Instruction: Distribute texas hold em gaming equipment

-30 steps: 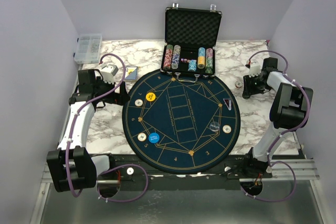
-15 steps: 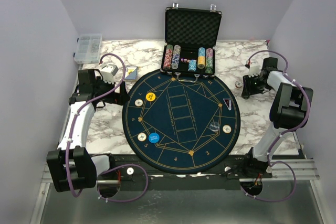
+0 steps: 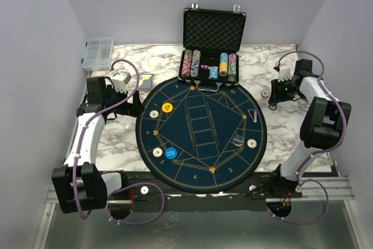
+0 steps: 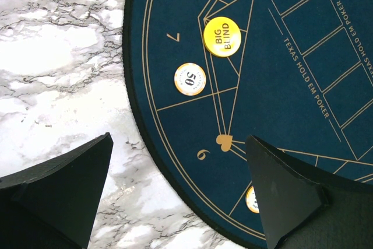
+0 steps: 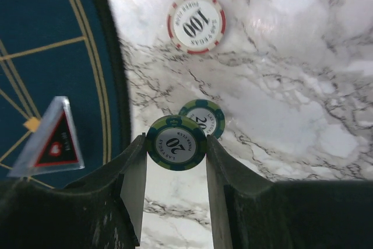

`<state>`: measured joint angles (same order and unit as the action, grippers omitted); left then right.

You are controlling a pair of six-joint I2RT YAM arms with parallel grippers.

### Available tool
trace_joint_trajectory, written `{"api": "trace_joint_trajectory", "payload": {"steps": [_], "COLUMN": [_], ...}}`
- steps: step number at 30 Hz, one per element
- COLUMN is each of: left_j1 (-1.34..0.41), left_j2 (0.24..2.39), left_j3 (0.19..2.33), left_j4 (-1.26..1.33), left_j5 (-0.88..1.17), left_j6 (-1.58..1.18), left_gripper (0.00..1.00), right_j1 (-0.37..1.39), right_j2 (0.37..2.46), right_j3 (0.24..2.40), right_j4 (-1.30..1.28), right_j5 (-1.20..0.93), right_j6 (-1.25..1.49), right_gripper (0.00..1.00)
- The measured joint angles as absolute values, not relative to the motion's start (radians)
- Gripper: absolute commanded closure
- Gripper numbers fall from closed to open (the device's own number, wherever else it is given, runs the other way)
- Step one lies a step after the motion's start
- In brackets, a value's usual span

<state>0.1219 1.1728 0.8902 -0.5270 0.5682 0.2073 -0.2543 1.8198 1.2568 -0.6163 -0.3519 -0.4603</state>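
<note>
My right gripper holds the chip. It needs to carry the chip left in the top view next, lower it onto the mat's bare cloth by the lettering (image 3: 218, 124) and then release it.
In the right wrist view my right gripper (image 5: 175, 147) is shut on a green "20" chip (image 5: 176, 141), held flat by its rim just above the marble. A second green "20" chip (image 5: 207, 118) lies on the marble behind it, and a red-rimmed "100" chip (image 5: 196, 23) lies farther off. My left gripper (image 4: 178, 141) is open and empty over the mat's left edge by the "6". Ahead of it lie a yellow "big blind" disc (image 4: 222, 36) and a cream "50" chip (image 4: 190, 79). In the top view the right gripper (image 3: 274, 96) is right of the mat and the left gripper (image 3: 135, 104) is at its left edge.
The round dark-blue mat (image 3: 201, 94) carries a blue disc (image 3: 170, 153), a clear dealer disc (image 3: 238, 140), cream chips (image 3: 251, 143) and a clear triangular marker (image 5: 55, 135). An open black case (image 3: 214, 30) with chip stacks stands behind. A card box (image 3: 144, 80) and clear compartment box (image 3: 97, 52) sit at left.
My right arm has shifted slightly back and to the right, with the gripper still beside the mat. The left arm and the discs on the mat have not moved.
</note>
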Motion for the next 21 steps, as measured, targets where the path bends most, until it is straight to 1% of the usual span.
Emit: {"api": "trace_joint_trajectory", "payload": {"steps": [3,6,11,16,18,21], "left_j1": [0.122,0.122,0.122,0.122,0.122,0.122], "left_j2": [1.173,1.173,1.173,1.172,1.172,1.172], "left_j3": [0.89,0.89,0.89,0.89,0.89,0.89], "left_j4": [-0.527,-0.527,-0.527,-0.527,-0.528,-0.528], "left_j5": [0.568,0.568,0.568,0.568,0.568,0.568], "left_j6": [0.207,0.207,0.207,0.207,0.207,0.207], "left_gripper": [0.02,0.02,0.01,0.02,0.02,0.02], "right_j1": [-0.234,-0.164,0.091,0.36,0.434,0.49], "right_j2": [1.771,1.708,1.623,1.612,1.621,1.664], "right_j3": [1.29,1.307,1.309,1.282,1.245,1.195], "right_j4": [-0.645,-0.657,-0.66,-0.64,-0.624,-0.605], "right_j5": [-0.374,-0.39,-0.408,-0.394,-0.375,-0.343], "right_j6": [-0.459,-0.448,-0.419,-0.389,-0.382,-0.374], "right_gripper": [0.86,0.86,0.85,0.84,0.83,0.81]}}
